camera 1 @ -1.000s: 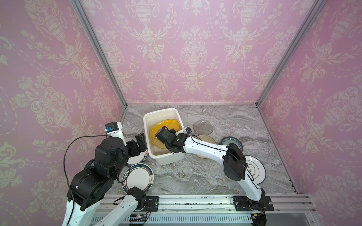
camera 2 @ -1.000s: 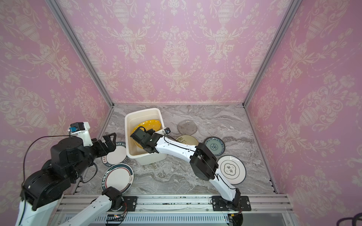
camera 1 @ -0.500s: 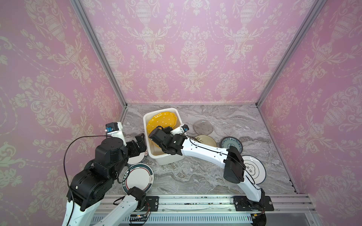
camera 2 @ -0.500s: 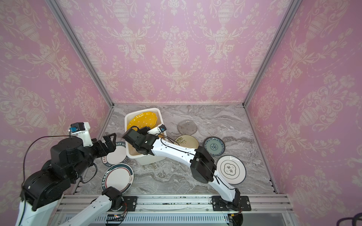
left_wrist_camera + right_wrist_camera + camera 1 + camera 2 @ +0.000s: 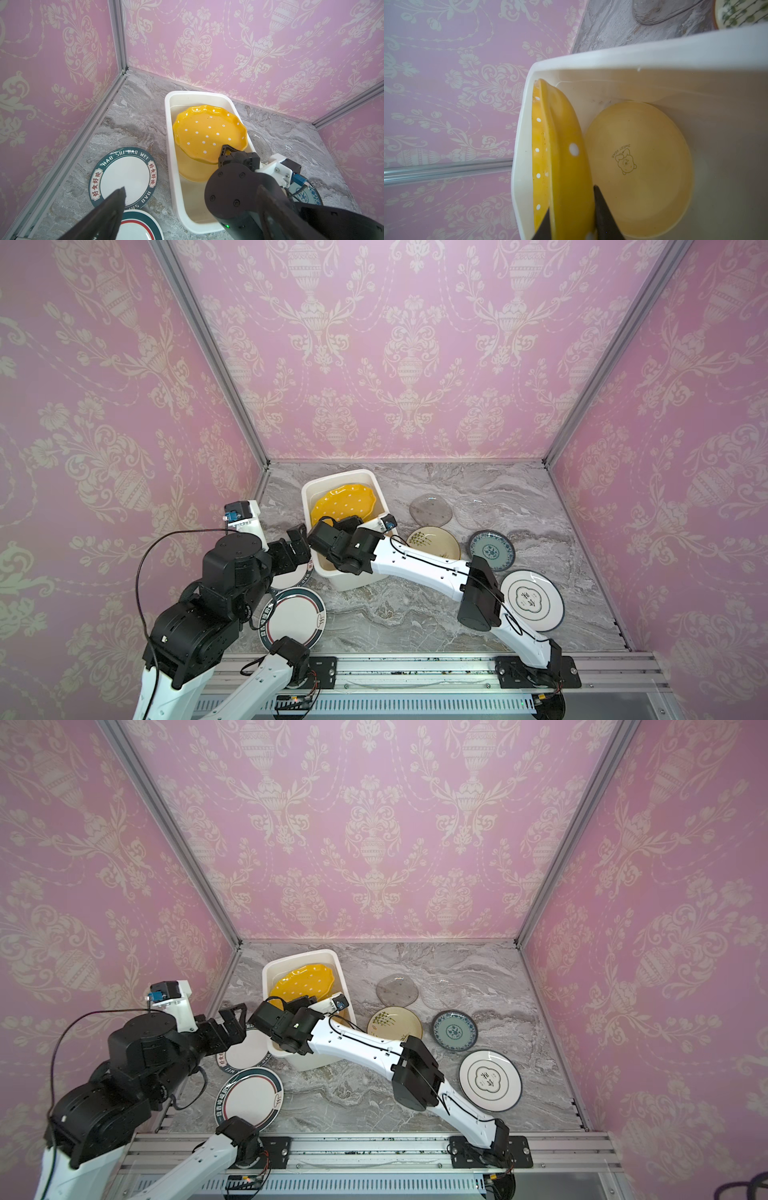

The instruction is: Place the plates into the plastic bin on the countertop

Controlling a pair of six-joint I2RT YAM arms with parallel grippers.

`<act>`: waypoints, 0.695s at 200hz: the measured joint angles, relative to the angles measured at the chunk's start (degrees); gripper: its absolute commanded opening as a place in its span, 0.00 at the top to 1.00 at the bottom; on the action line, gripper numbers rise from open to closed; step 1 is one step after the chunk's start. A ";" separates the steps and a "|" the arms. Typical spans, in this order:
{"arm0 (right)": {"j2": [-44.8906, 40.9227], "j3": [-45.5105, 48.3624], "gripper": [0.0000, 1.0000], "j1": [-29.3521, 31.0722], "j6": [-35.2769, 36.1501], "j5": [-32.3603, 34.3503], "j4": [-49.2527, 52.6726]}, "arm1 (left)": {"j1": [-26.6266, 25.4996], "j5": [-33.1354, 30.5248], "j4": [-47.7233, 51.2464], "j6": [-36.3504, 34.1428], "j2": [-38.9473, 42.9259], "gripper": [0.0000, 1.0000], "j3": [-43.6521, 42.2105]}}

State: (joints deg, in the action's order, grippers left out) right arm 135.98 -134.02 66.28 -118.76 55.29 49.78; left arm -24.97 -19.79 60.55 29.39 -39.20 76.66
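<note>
I need to lower my right gripper deeper next and let go of the dotted yellow plate's rim over the pale yellow plate (image 5: 642, 168), because that one lies flat below my gripper.
The white plastic bin (image 5: 338, 475) (image 5: 299, 955) (image 5: 199, 93) (image 5: 654, 47) stands on the grey countertop (image 5: 395, 614). My right gripper (image 5: 328, 526) (image 5: 572, 199) reaches into it, shut on the rim of the dotted yellow plate (image 5: 343, 506) (image 5: 303, 984) (image 5: 207, 133) (image 5: 564, 145). That plate is tilted up against the bin's wall, above a pale yellow plate (image 5: 639, 166) (image 5: 191, 168) lying flat on the bottom. My left gripper (image 5: 297, 543) (image 5: 230, 1019) (image 5: 191, 188) hangs open and empty left of the bin, over a white dark-rimmed plate (image 5: 291, 578) (image 5: 124, 176).
A green-and-red-rimmed plate (image 5: 293, 620) lies near the front left. Right of the bin lie a grey glass plate (image 5: 430, 510), a clear glass plate (image 5: 473, 510), a green-sprig plate (image 5: 434, 541), a blue-patterned plate (image 5: 492, 549) and a white plate (image 5: 532, 599). The aluminium rail (image 5: 395, 672) runs along the front.
My right gripper has moved left and carried the dotted yellow plate toward the bin's far end, tipping it up steeper. The left arm has stayed still.
</note>
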 measured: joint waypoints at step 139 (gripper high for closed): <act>2.56 1.40 0.81 -1.20 0.00 -3.72 3.30 | 0.00 0.00 0.46 -0.28 0.61 0.01 -0.92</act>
State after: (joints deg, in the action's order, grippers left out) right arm 138.54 -132.62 65.08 -118.76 51.57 53.08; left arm -24.97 -19.79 61.01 29.10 -38.59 75.75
